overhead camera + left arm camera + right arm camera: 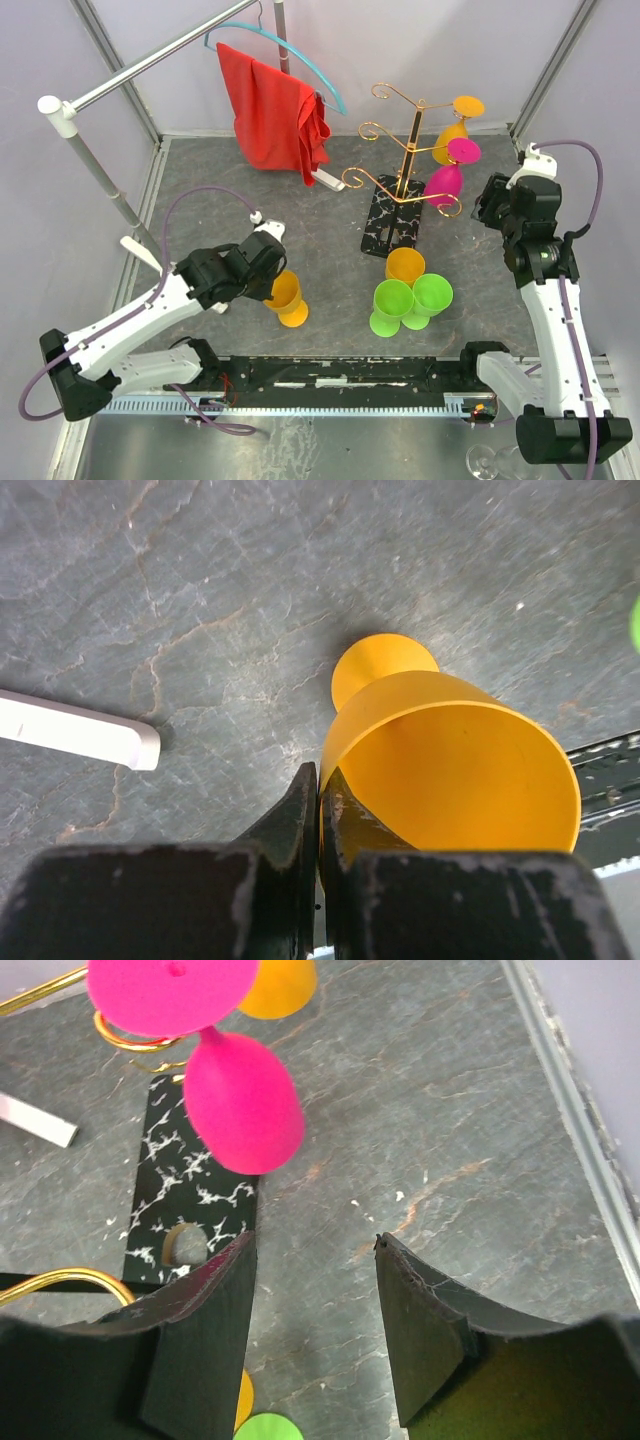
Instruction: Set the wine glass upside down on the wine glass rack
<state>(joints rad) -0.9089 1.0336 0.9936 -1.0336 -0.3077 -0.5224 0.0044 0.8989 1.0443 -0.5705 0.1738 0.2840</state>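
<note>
Next I need to lift my left gripper up and outward toward the rack's gold arms, tilting it level before I release, since the held glass still points foot down.
An orange wine glass (pixel 285 297) is at the table's front left, its open bowl (pixel 450 770) facing the left wrist camera and its foot toward the table. My left gripper (pixel 320 782) is shut on the bowl's rim, one finger inside and one outside. The wine glass rack (pixel 405 170), a gold tree on a black marbled base (pixel 195 1200), stands at the back right. A pink glass (pixel 240 1100) and an orange glass (pixel 458 128) hang upside down on it. My right gripper (pixel 315 1245) is open and empty, just right of the rack.
Two green cups (pixel 395 300) and an orange cup (pixel 405 265) cluster in front of the rack. A blue hanger with red cloth (pixel 270 105) hangs on a metal rail at the back left. A white bar (pixel 80 735) lies left of the held glass.
</note>
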